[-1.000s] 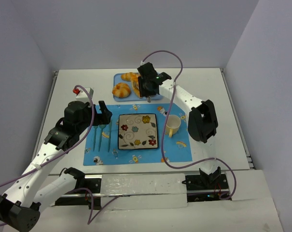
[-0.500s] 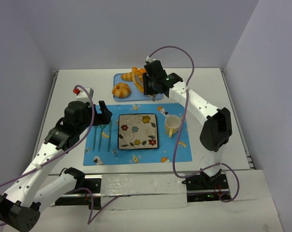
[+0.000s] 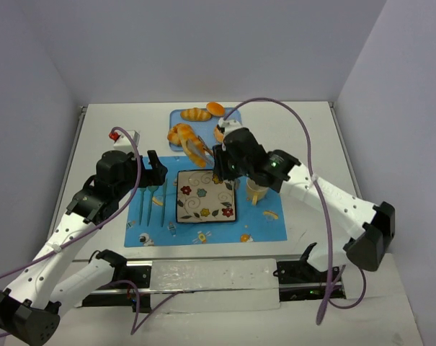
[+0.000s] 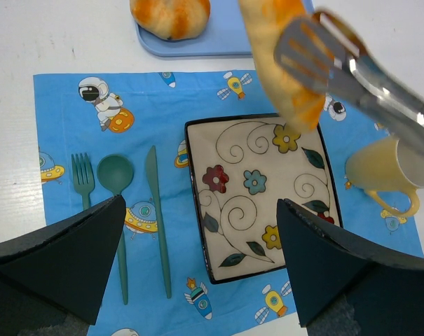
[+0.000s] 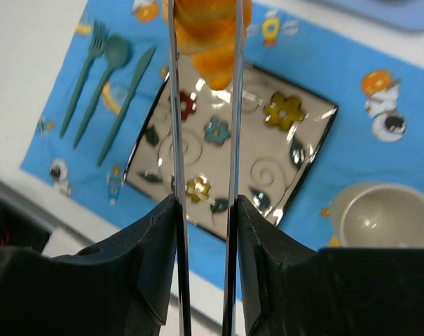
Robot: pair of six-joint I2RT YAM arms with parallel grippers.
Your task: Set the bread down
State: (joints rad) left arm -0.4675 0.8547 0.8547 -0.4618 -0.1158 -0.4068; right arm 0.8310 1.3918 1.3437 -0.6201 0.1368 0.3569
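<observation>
The bread hangs above the plate's far edge, so my right gripper should move back and down, bring the bread (image 3: pixel 196 146) onto the plate's middle (image 3: pixel 205 197), and let the tongs spread to release it.
The bread (image 3: pixel 196 146), a long golden-orange ridged croissant, hangs in metal tongs (image 3: pixel 207 153) above the far edge of the square flowered plate (image 3: pixel 180 196). My right gripper (image 3: pixel 221 164) is shut on the tongs' handles. In the right wrist view the tong blades (image 5: pixel 173 105) pinch the bread (image 5: pixel 208 35) over the plate (image 5: pixel 268 161). The left wrist view shows the bread (image 4: pixel 282 63) and tongs (image 4: pixel 352 70) over the plate's (image 4: pixel 233 210) far right corner. My left gripper (image 4: pixel 201 280) is open and empty, hovering left of the plate (image 3: pixel 154 169).
A blue tray (image 3: pixel 232 141) at the back holds a round bun (image 3: pixel 179 133) and a small croissant (image 3: pixel 196 114). A yellow cup (image 3: pixel 257 189) stands right of the plate. A green fork, spoon and knife (image 4: pixel 117 203) lie on the blue placemat (image 3: pixel 142 223).
My right arm has swung from over the tray toward the plate, carrying the bread in the tongs. The left arm has not moved.
</observation>
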